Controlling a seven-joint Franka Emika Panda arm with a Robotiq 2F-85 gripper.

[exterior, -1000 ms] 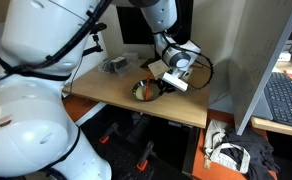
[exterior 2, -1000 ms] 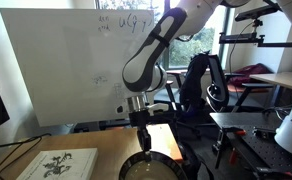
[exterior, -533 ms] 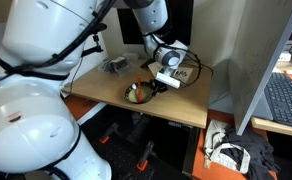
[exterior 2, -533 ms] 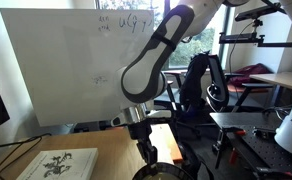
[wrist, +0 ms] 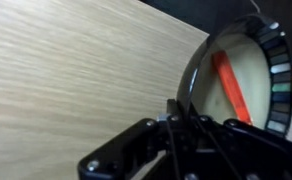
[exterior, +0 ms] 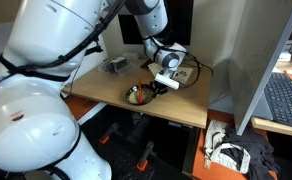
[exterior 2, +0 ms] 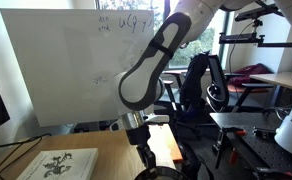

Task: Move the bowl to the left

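My gripper should stay low at the wooden table next and open its fingers to let go of the bowl, because the rim's near edge (exterior: pixel 152 91) (wrist: pixel 187 95) is between them there.
The bowl (exterior: pixel 138 95) is small, round and shallow with a dark shiny rim. It sits on the wooden table (exterior: pixel 106 88) near its front edge. In the wrist view the bowl (wrist: pixel 248 70) fills the right side, with an orange strip inside. My gripper (exterior: pixel 151 87) reaches down to the bowl's rim, and in the wrist view its fingers (wrist: pixel 178 112) are shut on the rim's near edge. In an exterior view the gripper (exterior 2: pixel 150 165) is at the bottom edge and the bowl is barely visible there.
A grey object (exterior: pixel 114 65) lies at the table's back. A flat white book with a plant drawing (exterior 2: pixel 58 164) lies on the table. A monitor (exterior: pixel 136 22) stands behind, and a keyboard (exterior: pixel 284 100) rests on a neighbouring desk.
The gripper and the bowl have slid together across the table toward its front edge; the arm has dropped lower in the whiteboard-side exterior view.
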